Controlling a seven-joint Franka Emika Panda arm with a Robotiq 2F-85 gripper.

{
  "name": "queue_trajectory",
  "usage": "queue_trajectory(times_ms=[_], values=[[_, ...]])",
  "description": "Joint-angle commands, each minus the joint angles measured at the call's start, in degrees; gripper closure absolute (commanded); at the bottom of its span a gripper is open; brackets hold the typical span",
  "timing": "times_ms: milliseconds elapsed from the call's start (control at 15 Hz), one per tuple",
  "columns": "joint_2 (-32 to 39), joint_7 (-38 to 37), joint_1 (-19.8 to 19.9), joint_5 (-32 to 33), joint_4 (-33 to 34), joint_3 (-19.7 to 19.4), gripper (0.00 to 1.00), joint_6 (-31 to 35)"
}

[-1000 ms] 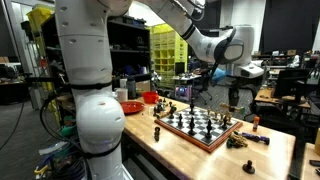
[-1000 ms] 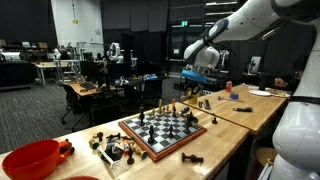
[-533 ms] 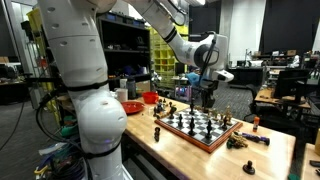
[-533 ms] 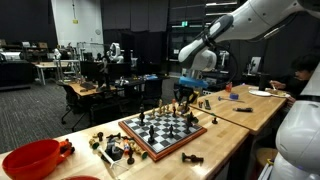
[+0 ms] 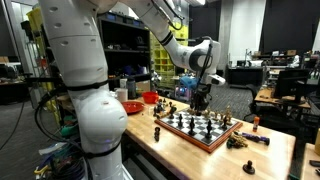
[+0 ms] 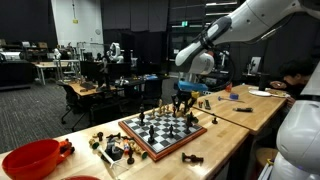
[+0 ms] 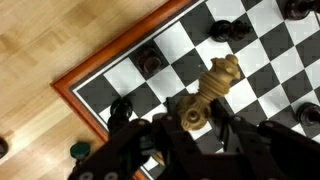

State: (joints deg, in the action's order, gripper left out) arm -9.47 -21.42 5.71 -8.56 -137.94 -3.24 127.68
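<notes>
The tan wooden chess piece is still hanging above the chessboard, so my gripper will next go down toward the open squares between the black pieces to let it go.
My gripper (image 7: 192, 125) is shut on a tan wooden chess piece (image 7: 208, 90), held above the chessboard (image 7: 262, 78). In the wrist view the board's corner and red-brown frame (image 7: 100, 92) lie below, with black pieces (image 7: 150, 62) on nearby squares. In both exterior views the gripper (image 5: 200, 97) (image 6: 182, 99) hangs over the far end of the board (image 5: 200, 128) (image 6: 160, 130), which carries several standing pieces.
The board lies on a wooden table (image 5: 265, 150). A red bowl (image 6: 35, 158) and loose pieces (image 6: 115, 148) sit beside it. A red plate (image 5: 131, 106) is near my base (image 5: 95, 120). Loose pieces (image 5: 243, 139) lie past the board. Desks fill the background.
The arm has swung across toward the chessboard and lowered; the gripper now hangs over the board's far end with the tan piece.
</notes>
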Motion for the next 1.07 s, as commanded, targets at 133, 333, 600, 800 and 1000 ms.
queue_trajectory(times_ms=[133, 333, 600, 800, 1000], values=[[3.77, 0.63, -1.06, -0.75, 1.73, 0.71, 0.89, 0.80], [6.67, 0.23, -1.36, -0.46, 3.15, 0.87, 0.89, 1.62], [10.44, -0.25, -1.32, 0.06, 5.41, 0.47, 0.61, 2.39], [12.16, 0.10, -1.22, -0.48, 6.92, 0.01, 0.36, 2.03], [12.78, 0.45, -1.00, -1.01, 8.14, -0.46, 0.20, 1.54]])
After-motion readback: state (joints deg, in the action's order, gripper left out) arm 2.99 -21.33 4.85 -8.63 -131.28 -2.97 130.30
